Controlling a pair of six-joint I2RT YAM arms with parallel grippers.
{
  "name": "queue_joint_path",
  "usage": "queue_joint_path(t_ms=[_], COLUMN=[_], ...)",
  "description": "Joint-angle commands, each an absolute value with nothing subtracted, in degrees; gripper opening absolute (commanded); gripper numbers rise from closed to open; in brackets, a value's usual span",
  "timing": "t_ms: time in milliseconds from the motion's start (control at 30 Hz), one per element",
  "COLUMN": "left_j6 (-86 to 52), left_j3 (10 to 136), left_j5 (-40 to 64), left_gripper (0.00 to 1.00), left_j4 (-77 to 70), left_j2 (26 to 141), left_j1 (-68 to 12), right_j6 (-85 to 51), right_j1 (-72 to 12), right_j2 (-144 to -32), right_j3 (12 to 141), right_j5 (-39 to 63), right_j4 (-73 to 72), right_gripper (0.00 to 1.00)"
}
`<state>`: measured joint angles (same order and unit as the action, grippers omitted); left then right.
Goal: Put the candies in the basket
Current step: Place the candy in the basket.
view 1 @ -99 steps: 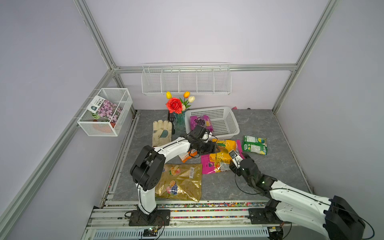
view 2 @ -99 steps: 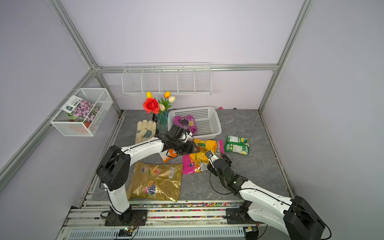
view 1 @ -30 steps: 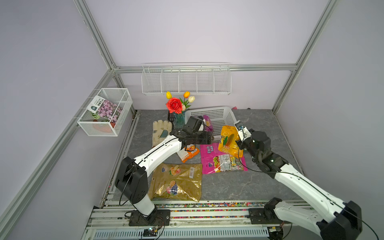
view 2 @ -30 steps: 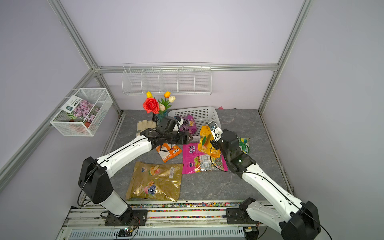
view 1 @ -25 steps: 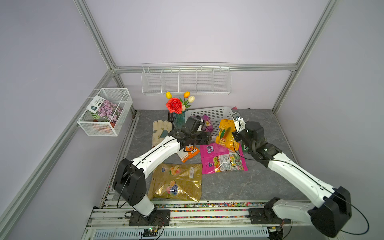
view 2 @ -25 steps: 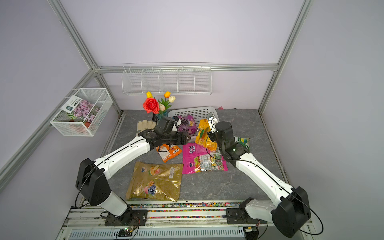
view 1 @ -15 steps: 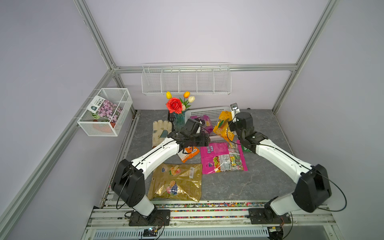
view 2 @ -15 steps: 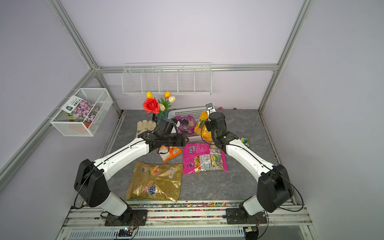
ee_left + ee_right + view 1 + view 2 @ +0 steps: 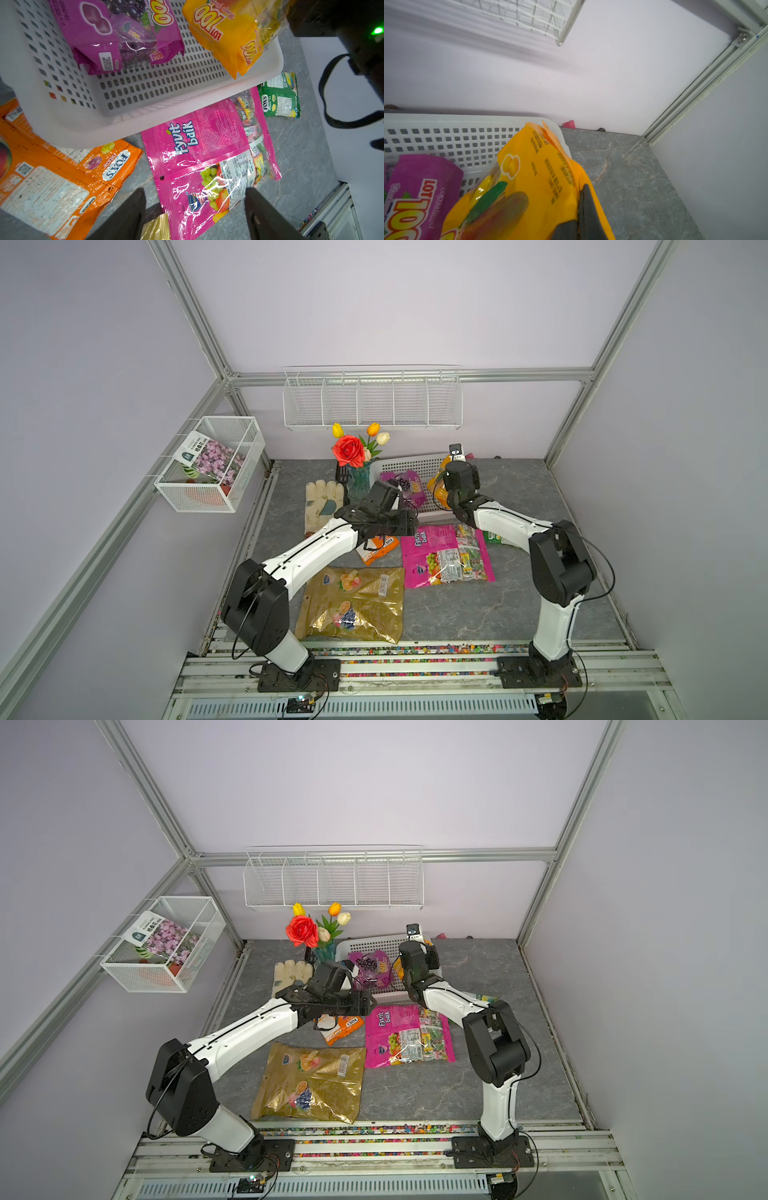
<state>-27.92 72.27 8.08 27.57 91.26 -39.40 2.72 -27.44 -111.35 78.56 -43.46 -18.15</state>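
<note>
My right gripper should move down with a downward tilt and release the yellow-orange bag at the basket's empty end (image 9: 432, 505) (image 9: 475, 176), beside the purple bag, since that end of the basket lies below it.
The white basket (image 9: 409, 466) (image 9: 104, 133) stands at the back with a purple bag (image 9: 405, 485) (image 9: 116, 35) inside. My right gripper (image 9: 583, 187) is shut on the yellow-orange bag (image 9: 436, 489) (image 9: 529, 176), which hangs tilted over the basket's right end. My left gripper (image 9: 193, 193) (image 9: 411, 522) hovers open just in front of the basket, above the magenta bag (image 9: 444, 556) (image 9: 207, 155). On the table lie the orange bag (image 9: 376, 549) (image 9: 52, 182), the gold bag (image 9: 353, 605) and the green bag (image 9: 279, 97), which the right arm partly hides in both top views.
A vase of flowers (image 9: 357, 456) and a cream glove (image 9: 322, 502) sit left of the basket. A wire cube basket (image 9: 210, 464) hangs on the left wall and a long wire rack (image 9: 372, 400) on the back wall. A rail (image 9: 415, 668) runs along the front.
My right arm has lifted the yellow-orange bag off the table and swung it back over the basket. My left gripper has drawn back toward the front and moved slightly to the left.
</note>
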Motion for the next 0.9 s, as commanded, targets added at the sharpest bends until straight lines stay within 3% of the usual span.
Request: queue_joint_path(t_ms=[0,333,633,867], left_j6=[-28.09,-28.62,-29.03,-28.84], left_j3=[71.28,70.58,71.08,72.92], left_j5=[7.18,7.70,9.14,8.79], left_gripper=[0.78,0.78,0.78,0.78], left_j4=[26.89,26.07,25.42,25.49], left_j2=[89.69,89.80,92.24,94.24], left_j1=[-38.95,-38.84,-38.85,-38.85], right_j6=[-5.16,-7.76,-3.13,4.31], right_j1=[-27.33,-27.01,-24.60,-24.36], right_j2=[-111.96,-110.74,-105.21,-99.89], right_j3=[81.03,73.13,67.17,73.20], right_j5=[-45.55,-36.38,-26.61,-15.62], right_j4=[-23.56,-23.76,-17.07,4.93], right_gripper=[0.00,0.00,0.29,0.42])
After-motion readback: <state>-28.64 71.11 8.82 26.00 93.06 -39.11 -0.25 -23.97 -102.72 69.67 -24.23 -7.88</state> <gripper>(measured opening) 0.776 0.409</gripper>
